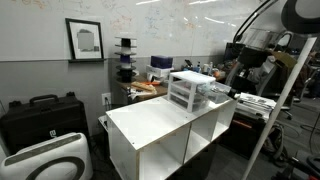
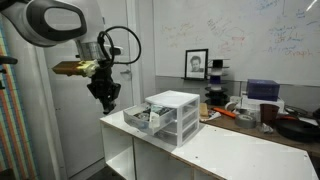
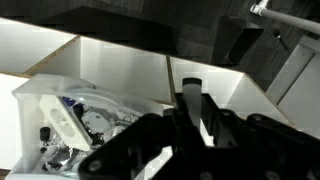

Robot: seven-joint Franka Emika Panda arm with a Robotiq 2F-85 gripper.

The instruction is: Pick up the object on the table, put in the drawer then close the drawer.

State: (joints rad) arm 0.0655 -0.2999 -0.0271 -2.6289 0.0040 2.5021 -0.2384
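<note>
I should next move my gripper to the left in the wrist view, over the open top drawer, and lower it to let go of the object, since the object still hangs beside that drawer.
A small white drawer unit (image 1: pixel 185 92) (image 2: pixel 175 118) stands on the white table (image 1: pixel 150 125) (image 2: pixel 230 155). Its top drawer (image 2: pixel 143 119) (image 3: pixel 35 95) is pulled out and holds plastic-wrapped bits. In both exterior views my gripper (image 1: pixel 241 72) (image 2: pixel 105 99) hangs in the air just off the table's end, beside the open drawer and slightly above it. In the wrist view the gripper (image 3: pixel 193 108) is shut on the object (image 3: pixel 192 89), a slim pale stick with a dark tip that pokes out between the fingers. The drawer lies to the lower left of it.
The table is a white shelf unit with open compartments (image 1: pixel 190 140) below. Behind it is a cluttered desk (image 1: pixel 150 88) and a whiteboard wall with a framed picture (image 1: pixel 85 40). A black case (image 1: pixel 40 115) and a white appliance (image 1: pixel 45 160) stand beside it. Pans (image 2: pixel 295 126) sit at the far end.
</note>
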